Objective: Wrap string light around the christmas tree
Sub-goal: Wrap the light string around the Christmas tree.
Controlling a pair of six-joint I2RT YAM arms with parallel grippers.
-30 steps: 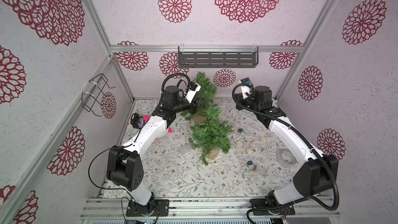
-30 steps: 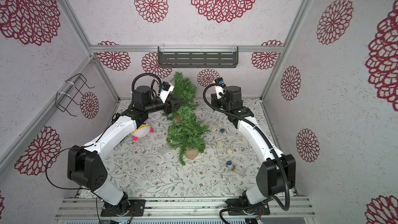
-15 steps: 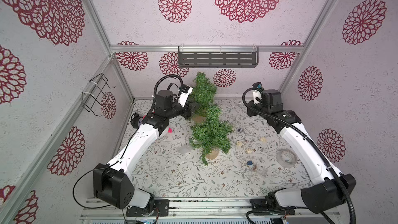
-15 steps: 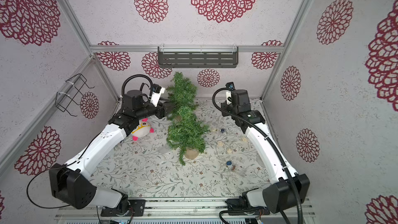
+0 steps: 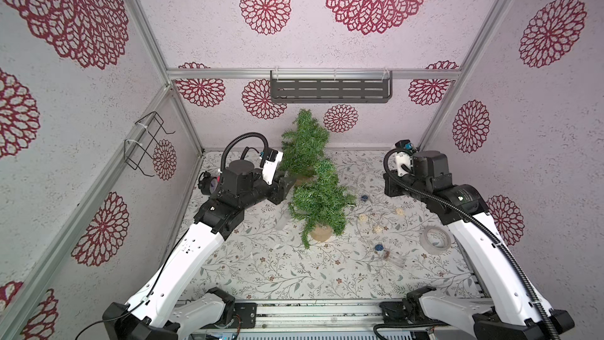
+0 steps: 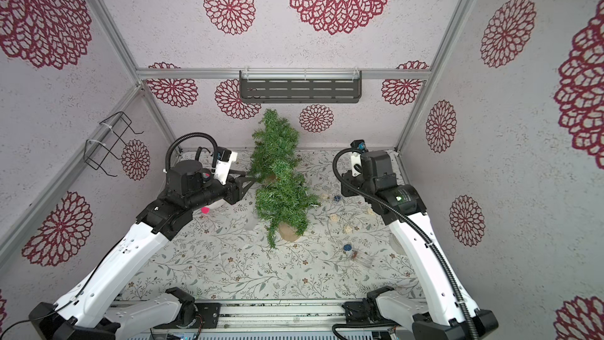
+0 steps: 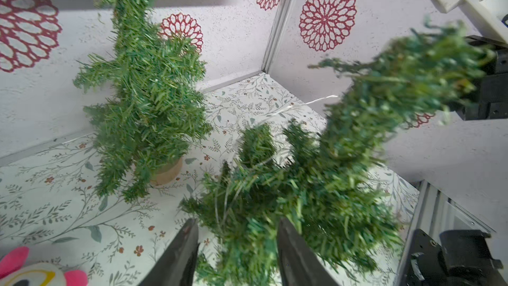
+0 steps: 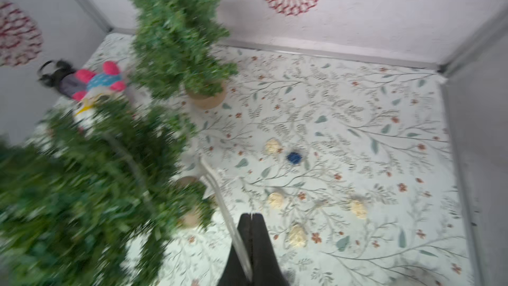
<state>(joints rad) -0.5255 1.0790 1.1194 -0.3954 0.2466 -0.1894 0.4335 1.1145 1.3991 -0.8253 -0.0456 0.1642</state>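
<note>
Next, my right gripper swings toward the front tree's foliage (image 8: 161,193) by the pale balls and releases the wire (image 8: 220,191) there, as my left gripper is open and free to take the wire over.
Two small green trees in tan pots stand mid-table. The string light (image 7: 310,103), a thin pale wire, runs out of the front christmas tree (image 5: 322,197) (image 7: 330,174) and loops through its foliage. My right gripper (image 8: 250,214) is shut on the wire (image 8: 220,191), which stretches from that tree (image 8: 82,188) to its fingers. In both top views the wrist hides those fingers. My left gripper (image 7: 237,221) (image 5: 287,182) is open at the front tree's left side, with branch tips lying between its fingers.
The back tree (image 5: 304,145) stands close behind the front one. A plush toy (image 8: 96,81) lies at the back left. Pale balls (image 5: 362,217), a blue ball (image 5: 363,197), a clear box (image 5: 394,258) and a tape roll (image 5: 438,240) lie to the right. A grey shelf (image 5: 330,90) hangs on the back wall.
My left arm has drawn back leftward, from beside the back tree's top to the front tree's side. My right arm has pulled away to the right. The front tree has shifted slightly; the back tree has not.
</note>
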